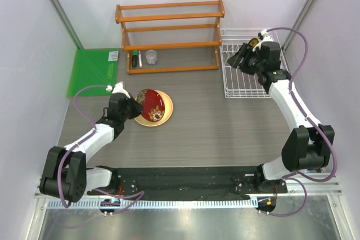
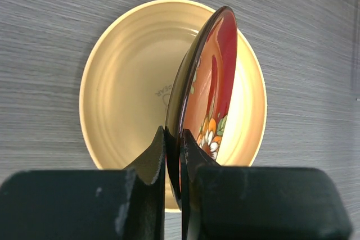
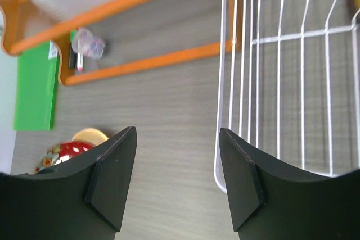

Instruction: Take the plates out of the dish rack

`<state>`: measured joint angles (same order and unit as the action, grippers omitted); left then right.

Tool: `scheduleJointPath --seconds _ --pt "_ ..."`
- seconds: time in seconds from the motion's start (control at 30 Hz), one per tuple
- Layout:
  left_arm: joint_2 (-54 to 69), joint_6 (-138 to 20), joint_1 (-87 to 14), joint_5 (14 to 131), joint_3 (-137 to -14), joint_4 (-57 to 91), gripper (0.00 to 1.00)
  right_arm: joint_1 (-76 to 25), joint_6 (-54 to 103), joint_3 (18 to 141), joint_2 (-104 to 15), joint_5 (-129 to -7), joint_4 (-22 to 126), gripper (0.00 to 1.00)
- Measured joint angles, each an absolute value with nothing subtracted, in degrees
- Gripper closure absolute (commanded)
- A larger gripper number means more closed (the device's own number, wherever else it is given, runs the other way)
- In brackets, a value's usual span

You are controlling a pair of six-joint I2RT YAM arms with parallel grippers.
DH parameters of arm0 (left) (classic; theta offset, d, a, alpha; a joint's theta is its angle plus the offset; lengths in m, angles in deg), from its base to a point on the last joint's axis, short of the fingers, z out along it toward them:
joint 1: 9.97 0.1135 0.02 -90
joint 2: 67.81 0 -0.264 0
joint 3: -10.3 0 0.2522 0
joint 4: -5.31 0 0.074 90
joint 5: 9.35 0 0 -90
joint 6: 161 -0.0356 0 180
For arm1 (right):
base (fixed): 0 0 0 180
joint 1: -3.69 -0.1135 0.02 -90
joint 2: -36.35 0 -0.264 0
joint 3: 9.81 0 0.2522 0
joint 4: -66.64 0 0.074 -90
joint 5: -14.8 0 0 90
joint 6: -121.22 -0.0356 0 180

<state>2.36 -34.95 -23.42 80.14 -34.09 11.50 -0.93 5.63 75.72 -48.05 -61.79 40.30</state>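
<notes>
My right gripper turns outward next and comes over and down onto the dark-rimmed plate's rim, as that plate stands to its right in the top view.
My left gripper [image 1: 133,108] [image 2: 173,145] is shut on the rim of the dark red flower-pattern plate [image 1: 151,104] [image 2: 212,82]. It holds the plate tilted on edge over the large pale tan-yellow plate [image 1: 163,117] [image 2: 124,82], which lies flat on the table. My right gripper [image 1: 238,58] [image 3: 177,134] is open and empty, hovering over the left edge of the white wire dish rack [image 1: 246,78] [image 3: 281,82]. A dark-rimmed yellowish plate [image 1: 254,42] peeks out behind the right wrist in the rack. The small orange plate is not in view.
An orange-brown wooden tiered shelf [image 1: 169,35] stands at the back, with a clear cup [image 1: 151,57] and a marker [image 1: 135,59] on its bottom tier. A green cutting board [image 1: 93,72] lies at the back left. Walls close in both sides.
</notes>
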Motion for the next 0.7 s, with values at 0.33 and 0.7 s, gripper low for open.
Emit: scheduleJointPath --seconds 0.33,0.7 --pt "9.14 -31.93 -23.16 78.19 -34.11 5.16 0.75 1.10 8.89 92.61 -57.69 -67.54 34.69 0.33" --pt "13.75 -32.65 -23.02 79.83 -35.55 8.26 0.11 2.85 13.65 102.34 -68.32 -82.73 30.32 0.30"
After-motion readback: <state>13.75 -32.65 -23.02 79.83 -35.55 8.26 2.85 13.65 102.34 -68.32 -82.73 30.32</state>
